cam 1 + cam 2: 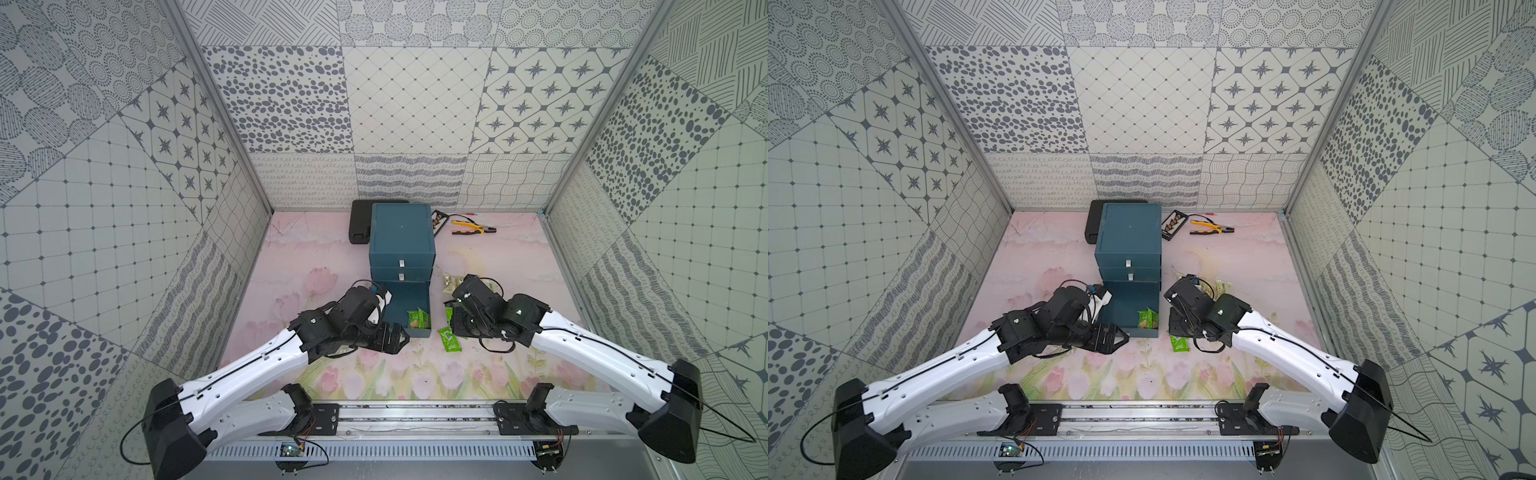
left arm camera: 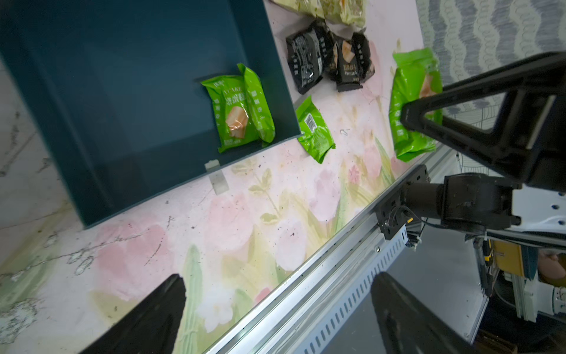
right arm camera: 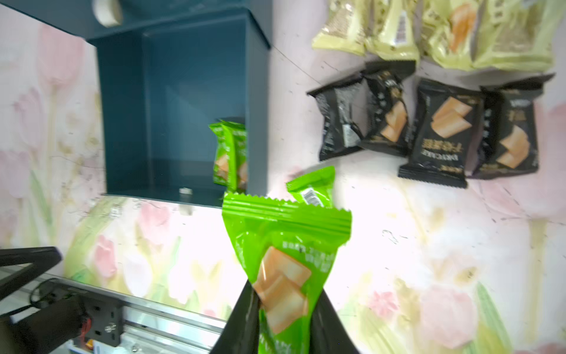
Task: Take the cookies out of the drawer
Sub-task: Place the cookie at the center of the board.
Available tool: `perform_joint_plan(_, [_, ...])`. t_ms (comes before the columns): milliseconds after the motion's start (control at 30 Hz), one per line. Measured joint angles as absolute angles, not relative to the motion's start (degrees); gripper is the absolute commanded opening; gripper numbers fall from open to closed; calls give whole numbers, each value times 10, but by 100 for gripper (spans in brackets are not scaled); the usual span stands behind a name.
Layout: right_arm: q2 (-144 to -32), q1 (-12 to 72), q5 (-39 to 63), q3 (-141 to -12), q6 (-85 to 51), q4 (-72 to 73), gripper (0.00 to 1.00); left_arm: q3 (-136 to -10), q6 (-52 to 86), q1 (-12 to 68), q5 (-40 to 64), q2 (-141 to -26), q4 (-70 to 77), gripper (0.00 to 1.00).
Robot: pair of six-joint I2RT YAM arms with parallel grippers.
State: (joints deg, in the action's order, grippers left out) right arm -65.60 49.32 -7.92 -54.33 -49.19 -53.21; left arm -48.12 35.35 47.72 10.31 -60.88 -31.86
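Observation:
The right gripper carries my packet across next, then lowers and releases it on bare mat beside the loose green packet, below and farther from the drawer.
The blue drawer stands pulled out at the foot of the cabinet. Two green cookies packets lie in its front right corner, also seen in the left wrist view. My right gripper is shut on another green cookies packet, held just right of the drawer above the mat. One more green packet lies on the mat below it. Several black packets and gold packets lie on the mat beyond. My left gripper hangs open and empty by the drawer's front left corner.
The blue cabinet stands at mid-back, its two upper drawers shut. Behind it are a black case, a slim black tray of brown pieces and yellow-handled pliers. A metal rail runs along the front edge.

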Motion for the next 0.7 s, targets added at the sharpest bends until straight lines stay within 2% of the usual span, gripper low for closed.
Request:
perform_joint_plan(400, [-650,393,-57,-388,-448,-511,21,-502,370,513,86,-664,-244,99])
perform_joint_plan(700, [-712,360,-30,-366,-413,-438,24,-536,367,513,55,-684,-240,99])
